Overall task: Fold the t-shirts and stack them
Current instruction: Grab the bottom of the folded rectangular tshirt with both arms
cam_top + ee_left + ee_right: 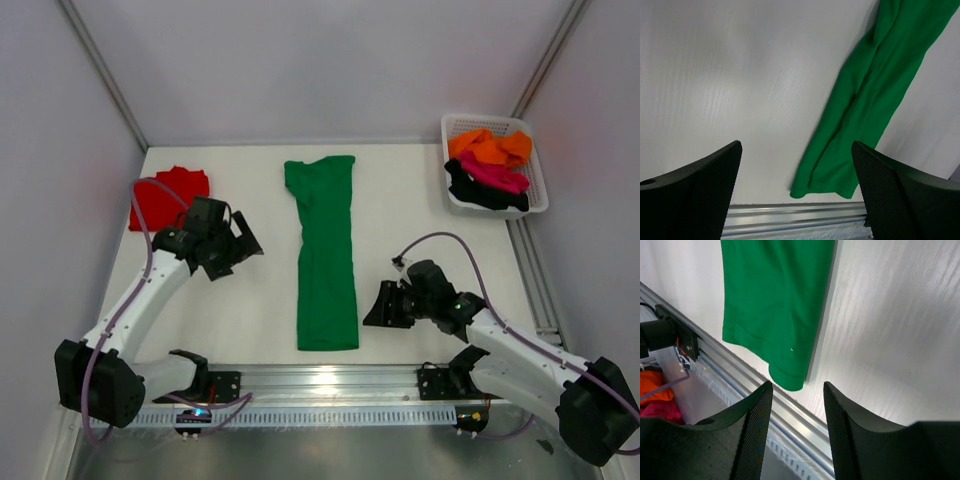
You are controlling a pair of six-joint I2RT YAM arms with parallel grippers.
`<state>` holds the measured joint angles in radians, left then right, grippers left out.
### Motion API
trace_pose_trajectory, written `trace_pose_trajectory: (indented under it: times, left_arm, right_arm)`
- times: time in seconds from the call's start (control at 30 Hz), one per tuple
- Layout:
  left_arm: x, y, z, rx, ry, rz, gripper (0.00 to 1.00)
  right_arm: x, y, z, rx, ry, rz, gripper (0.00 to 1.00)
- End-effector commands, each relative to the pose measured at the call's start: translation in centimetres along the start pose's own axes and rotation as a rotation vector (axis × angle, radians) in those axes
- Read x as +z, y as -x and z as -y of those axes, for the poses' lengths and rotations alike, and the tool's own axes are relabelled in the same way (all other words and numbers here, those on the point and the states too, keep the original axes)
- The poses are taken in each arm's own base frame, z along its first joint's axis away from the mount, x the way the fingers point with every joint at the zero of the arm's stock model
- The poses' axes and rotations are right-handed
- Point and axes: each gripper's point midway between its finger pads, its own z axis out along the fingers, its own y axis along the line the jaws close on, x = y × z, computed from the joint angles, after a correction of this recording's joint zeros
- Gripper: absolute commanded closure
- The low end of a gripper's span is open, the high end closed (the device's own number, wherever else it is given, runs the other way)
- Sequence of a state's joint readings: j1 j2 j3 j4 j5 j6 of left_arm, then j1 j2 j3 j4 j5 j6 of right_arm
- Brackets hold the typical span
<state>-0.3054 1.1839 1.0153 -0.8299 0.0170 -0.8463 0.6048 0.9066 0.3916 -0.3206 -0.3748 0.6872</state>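
I will next move my right gripper down and to the left in the top view, onto the green t-shirt's hem corner (353, 341) (796, 378) beside it, because the green t-shirt is still lying at full length.
A bright green t-shirt (325, 250) lies in the middle of the table, folded lengthwise into a long narrow strip with its collar end at the far side. A folded red t-shirt (168, 197) rests at the far left. My left gripper (240, 250) hovers open between the red shirt and the green strip, holding nothing. In the left wrist view the left gripper (796, 146) frames the green t-shirt (875, 90) near its hem. My right gripper (384, 305) stands open to the right of the hem. In the right wrist view the right gripper (797, 386) is empty, just short of the green t-shirt (775, 300).
A white mesh basket (535, 205) at the back right holds orange (490, 147), magenta (495, 175) and black (480, 192) shirts. A metal rail (330, 380) runs along the near table edge. Grey walls close in both sides.
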Motion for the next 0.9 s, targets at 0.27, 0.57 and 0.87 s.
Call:
trace_pose_trajectory:
  times: [0.27,0.57,0.87]
  left_arm:
    - [-1.4,0.1,1.2,-0.024,-0.080,0.020,0.07]
    - [-2.7,0.1,0.8,-0.013,-0.079,0.048,0.07]
    - [-3.7,0.2,0.1,-0.004,-0.064,0.073,0.07]
  right_arm:
    - [1.4,-3.8,0.2,0.108,0.158,-0.058,0.50]
    - [3.0,-4.7,2.3,0.098,0.114,-0.070,0.50]
    - [5.1,-3.3,1.2,0.053,0.117,-0.117,0.50]
